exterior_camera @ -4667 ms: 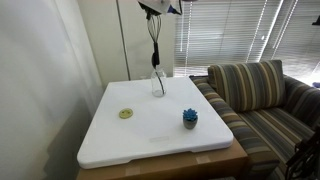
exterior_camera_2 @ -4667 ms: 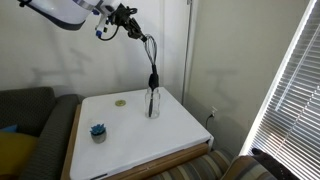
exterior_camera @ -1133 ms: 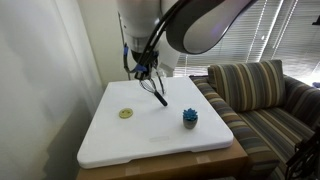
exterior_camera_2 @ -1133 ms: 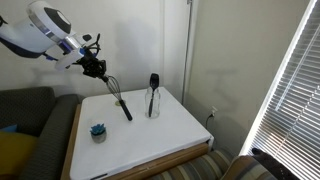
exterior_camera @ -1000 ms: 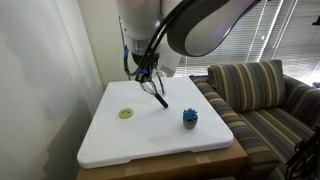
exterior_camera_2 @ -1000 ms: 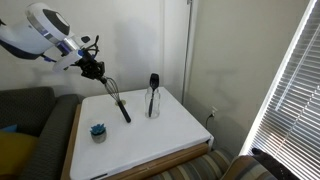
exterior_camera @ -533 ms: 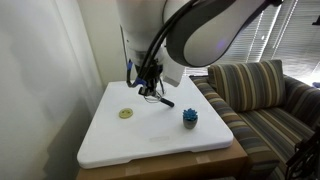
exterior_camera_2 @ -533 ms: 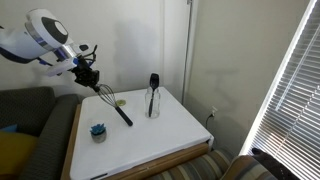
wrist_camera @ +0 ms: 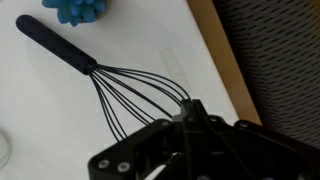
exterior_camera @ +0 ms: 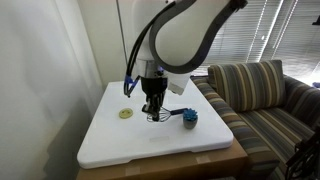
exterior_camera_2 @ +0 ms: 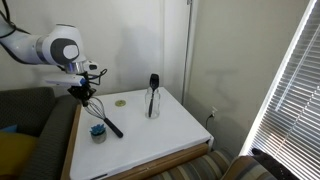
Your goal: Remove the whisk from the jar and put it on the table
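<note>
Next, my gripper moves down and releases the wire head of the dark whisk, since the bare white tabletop beside the blue spiky object lies below my gripper.
My gripper (exterior_camera: 153, 108) is shut on the wire head of the dark whisk (exterior_camera: 170, 112) and holds it low over the white table (exterior_camera: 120, 140), almost flat. In the wrist view the whisk (wrist_camera: 120, 85) runs from my gripper (wrist_camera: 185, 112) up left, and its black handle ends beside the blue spiky object (wrist_camera: 75, 10). In an exterior view my gripper (exterior_camera_2: 88, 97) holds the whisk (exterior_camera_2: 105, 122) slanting down to the table (exterior_camera_2: 160, 135). The clear jar (exterior_camera_2: 153, 103) stands upright at the far side with a dark piece on top. The arm hides the jar in the exterior view where the arm fills the middle.
A yellow-green disc (exterior_camera: 126, 113) lies on the table and also shows in an exterior view (exterior_camera_2: 120, 101). The blue spiky object (exterior_camera: 190, 118) (exterior_camera_2: 98, 131) sits close to the whisk handle. A striped sofa (exterior_camera: 260, 90) stands beside the table's wooden edge (wrist_camera: 215, 45).
The arm has come down and moved toward the blue spiky object. The whisk has tipped from a steep slant to nearly flat, close above the table.
</note>
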Available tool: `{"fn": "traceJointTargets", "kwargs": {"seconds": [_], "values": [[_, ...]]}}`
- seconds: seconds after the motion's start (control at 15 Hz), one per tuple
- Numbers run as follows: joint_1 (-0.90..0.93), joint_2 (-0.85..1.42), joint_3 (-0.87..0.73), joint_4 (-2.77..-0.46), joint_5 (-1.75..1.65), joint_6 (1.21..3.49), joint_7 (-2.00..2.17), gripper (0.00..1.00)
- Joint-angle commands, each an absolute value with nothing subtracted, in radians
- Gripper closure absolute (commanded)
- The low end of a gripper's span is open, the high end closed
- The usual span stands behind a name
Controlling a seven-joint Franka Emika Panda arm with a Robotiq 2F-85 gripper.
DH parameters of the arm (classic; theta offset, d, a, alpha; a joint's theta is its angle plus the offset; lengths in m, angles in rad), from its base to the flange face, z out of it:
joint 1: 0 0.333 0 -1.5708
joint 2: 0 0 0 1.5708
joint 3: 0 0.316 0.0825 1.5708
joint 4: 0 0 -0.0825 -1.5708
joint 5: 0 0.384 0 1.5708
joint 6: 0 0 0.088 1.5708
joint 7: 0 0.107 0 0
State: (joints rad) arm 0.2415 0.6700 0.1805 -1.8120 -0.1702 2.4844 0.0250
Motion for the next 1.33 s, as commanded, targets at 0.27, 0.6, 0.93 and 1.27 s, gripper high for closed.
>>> {"fn": "traceJointTargets", "kwargs": {"seconds": [0.27,0.6,0.93,1.27], "values": [[0.205,0.739,0.212,-1.740,-0.047,2.368,-0.147,0.99],[0.210,0.783,0.211,-1.708,-0.047,2.437,-0.146,0.99],[0.312,0.803,0.081,-1.712,-0.121,2.600,0.066,0.99],[0.399,0.827,-0.004,-1.707,-0.186,2.618,0.214,0.99]]}}
